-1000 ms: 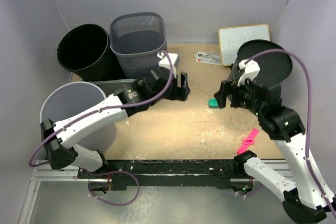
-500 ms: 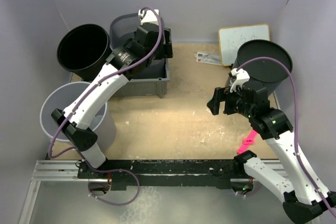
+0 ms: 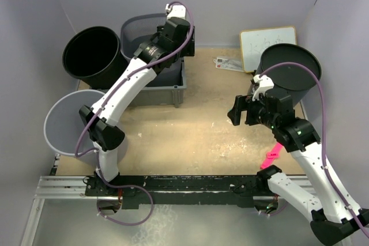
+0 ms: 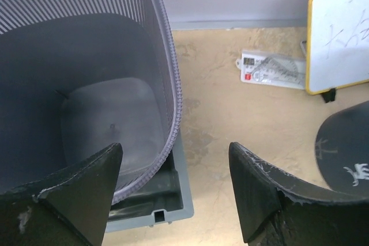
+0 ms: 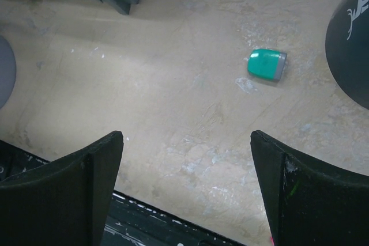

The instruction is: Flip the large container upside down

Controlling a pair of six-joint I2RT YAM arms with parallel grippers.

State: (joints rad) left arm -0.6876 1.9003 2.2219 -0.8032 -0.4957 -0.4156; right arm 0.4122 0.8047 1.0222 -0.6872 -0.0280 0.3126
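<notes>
My left gripper draws back and across onto the light grey bin's rim (image 3: pixel 97 92) next, to its left in the top view, since that bin stands upright.
A grey mesh bin (image 3: pixel 147 36) stands upright at the back, its base in a low grey tray (image 3: pixel 170 89). My left gripper (image 3: pixel 183 37) is open and empty just above the bin's right rim. In the left wrist view the mesh wall (image 4: pixel 86 84) fills the left side, the rim runs between my left gripper's (image 4: pixel 174 155) fingers, and the tray corner (image 4: pixel 183 203) shows below. My right gripper (image 3: pixel 244 110) is open and empty over bare table (image 5: pixel 187 136), left of a black bin (image 3: pixel 288 73).
A black bin (image 3: pixel 92 56) stands at the back left and a light grey bin (image 3: pixel 66 122) at the left edge. A whiteboard (image 3: pixel 268 41) leans on the back wall, with a protractor (image 4: pixel 274 73) beside it. A green object (image 5: pixel 267 64) and a pink object (image 3: pixel 273 155) lie near the right arm.
My left arm has swung from the middle of the table to the back and now hangs over the mesh bin's right rim. My right gripper has moved slightly down, then held still.
</notes>
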